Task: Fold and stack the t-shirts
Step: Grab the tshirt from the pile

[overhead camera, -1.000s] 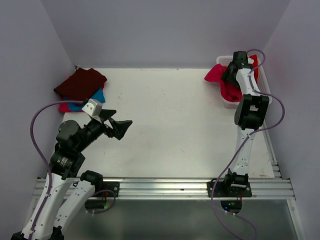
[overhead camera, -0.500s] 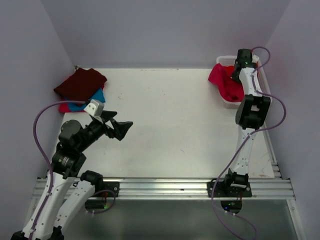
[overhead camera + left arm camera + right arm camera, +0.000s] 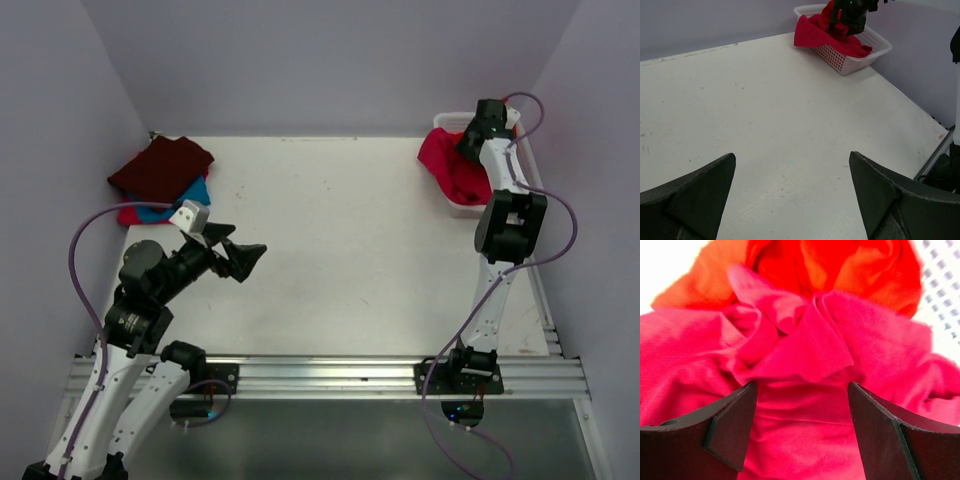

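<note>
My right gripper will next move down onto the raised fold of the crimson-pink t-shirt (image 3: 809, 361) and close, because that fold stands up between its open fingers.
A crimson-pink t-shirt (image 3: 447, 165) lies crumpled in the white lattice basket (image 3: 462, 209) at the back right and hangs over its left rim. A bright red t-shirt (image 3: 840, 265) lies bunched behind it. My right gripper (image 3: 470, 143) is open just above the crimson-pink cloth (image 3: 805, 440), its fingers on either side of a fold. At the back left lies a stack: a dark maroon t-shirt (image 3: 160, 165) over a teal blue one (image 3: 196, 190) and a pink-red one (image 3: 135, 214). My left gripper (image 3: 250, 258) is open and empty above the table's left part.
The basket (image 3: 855, 55) stands against the right wall in the far corner. Walls close off the table (image 3: 340, 240) at the left, back and right. The right arm (image 3: 505, 220) stretches along the right edge.
My right gripper has moved a little farther back and right over the basket, and the crimson-pink cloth hanging over the left rim has drawn in. The left arm has barely moved.
</note>
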Robot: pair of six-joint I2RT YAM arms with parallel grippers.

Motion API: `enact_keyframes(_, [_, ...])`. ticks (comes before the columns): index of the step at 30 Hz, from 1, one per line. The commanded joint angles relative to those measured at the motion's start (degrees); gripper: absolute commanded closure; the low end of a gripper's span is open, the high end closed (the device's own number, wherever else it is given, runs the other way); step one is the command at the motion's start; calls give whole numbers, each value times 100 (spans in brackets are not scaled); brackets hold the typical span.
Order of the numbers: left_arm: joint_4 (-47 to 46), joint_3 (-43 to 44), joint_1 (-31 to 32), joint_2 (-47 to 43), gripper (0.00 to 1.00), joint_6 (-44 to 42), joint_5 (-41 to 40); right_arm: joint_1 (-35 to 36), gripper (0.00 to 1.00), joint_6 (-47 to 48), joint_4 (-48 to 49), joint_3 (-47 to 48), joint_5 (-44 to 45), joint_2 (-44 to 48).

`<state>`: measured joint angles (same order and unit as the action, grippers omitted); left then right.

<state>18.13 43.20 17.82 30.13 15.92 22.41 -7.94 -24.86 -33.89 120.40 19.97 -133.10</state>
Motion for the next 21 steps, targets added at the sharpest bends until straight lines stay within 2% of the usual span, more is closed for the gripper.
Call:
enact_keyframes(1, [-99, -57, 37, 1, 0, 113, 132, -32, 22, 34, 234, 281, 42, 417])
enact_keyframes(5, [-99, -75, 37, 28, 0, 95, 123, -40, 22, -36, -12, 800, 34, 30])
enact_keyframes(11, [-3, -31, 37, 54, 0, 51, 97, -49, 24, -291, -548, 1942, -458, -1121])
enact_keyframes(14, [76, -22, 37, 28, 0, 16, 0, -49, 32, -458, -400, 1743, -651, -1157])
enact_keyframes(18, [77, -13, 37, 63, 0, 16, -9, -49, 38, -511, -197, 1320, -713, -1025])
enact_keyframes(20, [59, -13, 37, 98, 0, 25, 26, -49, 59, -511, -197, 1276, -714, -938])
enact_keyframes(21, [42, -13, 37, 124, 0, 34, 35, -49, 78, -502, -188, 1189, -696, -885])
